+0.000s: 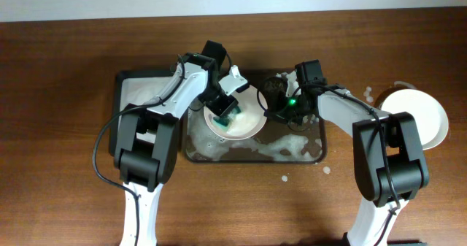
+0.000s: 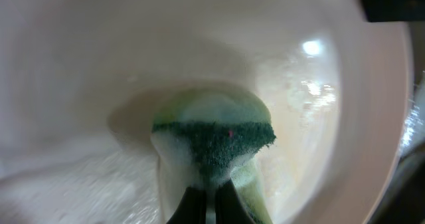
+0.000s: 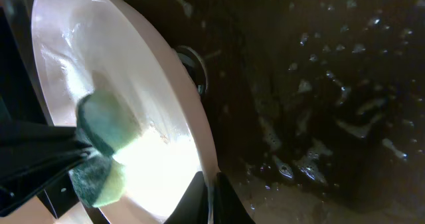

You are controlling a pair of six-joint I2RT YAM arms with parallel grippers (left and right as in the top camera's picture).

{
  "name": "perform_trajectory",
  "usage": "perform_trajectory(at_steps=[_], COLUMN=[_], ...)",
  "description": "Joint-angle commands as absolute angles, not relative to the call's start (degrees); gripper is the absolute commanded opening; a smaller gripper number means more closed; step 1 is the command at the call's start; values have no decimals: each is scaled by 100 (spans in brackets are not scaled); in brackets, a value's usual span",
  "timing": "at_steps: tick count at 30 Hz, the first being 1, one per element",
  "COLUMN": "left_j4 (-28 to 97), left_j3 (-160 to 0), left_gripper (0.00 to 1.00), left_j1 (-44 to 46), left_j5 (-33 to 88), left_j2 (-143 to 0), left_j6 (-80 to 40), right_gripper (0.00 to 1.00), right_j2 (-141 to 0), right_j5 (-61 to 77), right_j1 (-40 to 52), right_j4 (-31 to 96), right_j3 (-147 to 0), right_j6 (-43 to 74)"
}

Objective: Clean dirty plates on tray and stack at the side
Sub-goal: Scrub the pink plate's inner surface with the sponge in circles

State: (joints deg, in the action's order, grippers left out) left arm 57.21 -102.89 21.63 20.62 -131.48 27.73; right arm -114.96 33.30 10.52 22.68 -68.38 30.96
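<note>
The left gripper lifts off the plate and moves over to the paler tray (image 1: 141,90) next, lowering the sponge to release it, as the plate's inner side looks white.
A white plate (image 1: 246,122) is held tilted over the dark foamy tray (image 1: 292,152). My right gripper (image 1: 267,106) is shut on the plate's rim (image 3: 207,184). My left gripper (image 1: 228,114) is shut on a green sponge (image 2: 214,141) and presses it against the plate's inner face (image 2: 99,58). The sponge (image 3: 99,151) also shows in the right wrist view against the plate (image 3: 113,58). A stack of plates (image 1: 419,114) lies on the table at the right.
A second paler tray (image 1: 135,93) sits left of the foamy tray, under my left arm. White soap splashes (image 1: 284,178) fleck the wood tabletop in front of and to the right of the tray.
</note>
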Motion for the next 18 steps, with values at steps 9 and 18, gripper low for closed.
perform_trajectory(at_steps=[9,18], left_j4=[3743,4965], left_j3=[-10114,-10114], left_gripper=[0,0], left_j1=[2261,2263], left_j5=[1061,-1549], left_j2=[-13415,-13415], left_j6=[1691,-657], right_gripper=[4,4], right_j2=[-11568,-11568], right_j5=[3103,3107], right_j1=[1052,1052], right_j4=[2311,2311], right_j3=[-6740,-6740], right_j6=[3063,3063])
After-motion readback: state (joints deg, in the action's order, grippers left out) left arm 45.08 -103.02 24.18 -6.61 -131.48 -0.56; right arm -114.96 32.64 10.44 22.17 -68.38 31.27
